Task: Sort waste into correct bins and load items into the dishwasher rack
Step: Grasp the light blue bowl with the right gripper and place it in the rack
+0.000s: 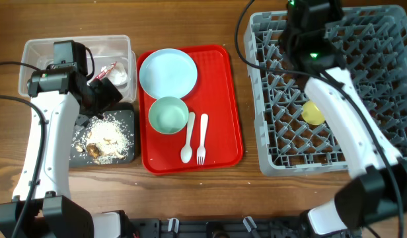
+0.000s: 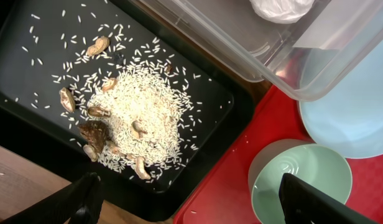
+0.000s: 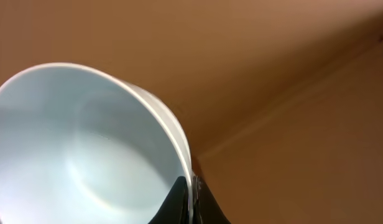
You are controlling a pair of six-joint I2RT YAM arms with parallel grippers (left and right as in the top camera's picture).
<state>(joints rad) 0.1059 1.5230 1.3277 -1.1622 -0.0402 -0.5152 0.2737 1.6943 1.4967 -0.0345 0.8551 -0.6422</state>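
The rack's far corner by the red tray is still empty. My right gripper needs to tilt and lower the light blue bowl first to get it there.
My left gripper (image 2: 191,202) is open and empty, hovering over the edge between the black tray (image 2: 30,74) and the red tray. Brownish food scraps with rice (image 2: 142,112) lie in the black tray. The red-and-white wrapper (image 1: 106,71) lies in the clear tub (image 1: 38,49). My right gripper (image 3: 190,199) is shut on the rim of the light blue bowl (image 3: 73,149); overhead, its wrist (image 1: 309,26) hangs over the back of the rack (image 1: 269,132) and hides the bowl. The yellow cup (image 1: 313,112) sits in the rack. The plate (image 1: 167,71), green bowl (image 1: 168,114), spoon (image 1: 187,139) and fork (image 1: 202,139) are on the red tray.
The red serving tray (image 1: 223,99) lies between the bins and the rack. The clear tub (image 2: 241,56) also holds something white and crumpled (image 2: 281,7). The green bowl (image 2: 303,180) sits to the right of my left gripper.
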